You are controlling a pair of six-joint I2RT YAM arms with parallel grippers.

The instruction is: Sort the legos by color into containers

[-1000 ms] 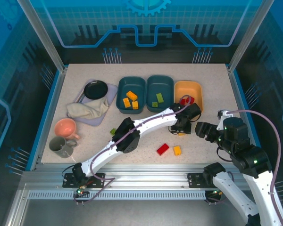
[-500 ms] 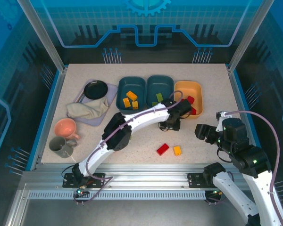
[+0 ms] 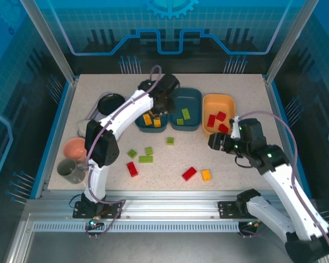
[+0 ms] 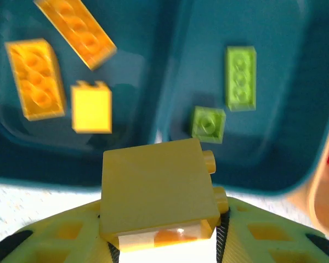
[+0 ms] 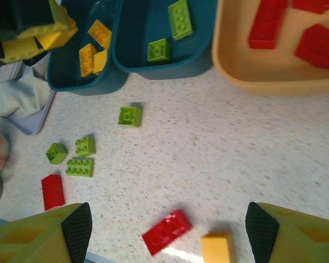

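The bottom of the teal container is open past the orange-yellow legos. My left gripper should next move outward and down to that open part and let go of the yellow lego with its own color.
My left gripper (image 4: 163, 241) is shut on a yellow lego (image 4: 156, 192), held over the near rim of the left teal container (image 4: 137, 76), which has three orange-yellow legos (image 4: 35, 79) in it. In the top view that gripper (image 3: 158, 107) hangs above that container (image 3: 140, 118). The middle teal container (image 4: 274, 137) holds two green legos (image 4: 241, 75). The pale orange container (image 3: 219, 97) holds red legos (image 3: 215, 119). My right gripper (image 5: 169, 227) is open above a red lego (image 5: 166, 231) and a yellow lego (image 5: 216, 247) on the table.
Several green legos (image 3: 146, 159) and a red one (image 3: 132, 169) lie loose left of centre. A black bowl (image 3: 111, 104), a lavender tray with a cloth (image 3: 82, 125), a pink bowl (image 3: 75, 148) and a grey mug (image 3: 71, 171) fill the left side.
My left arm swung from the middle right of the table up to the left teal container, carrying the yellow lego. The right arm reached forward and left over the loose red and yellow legos.
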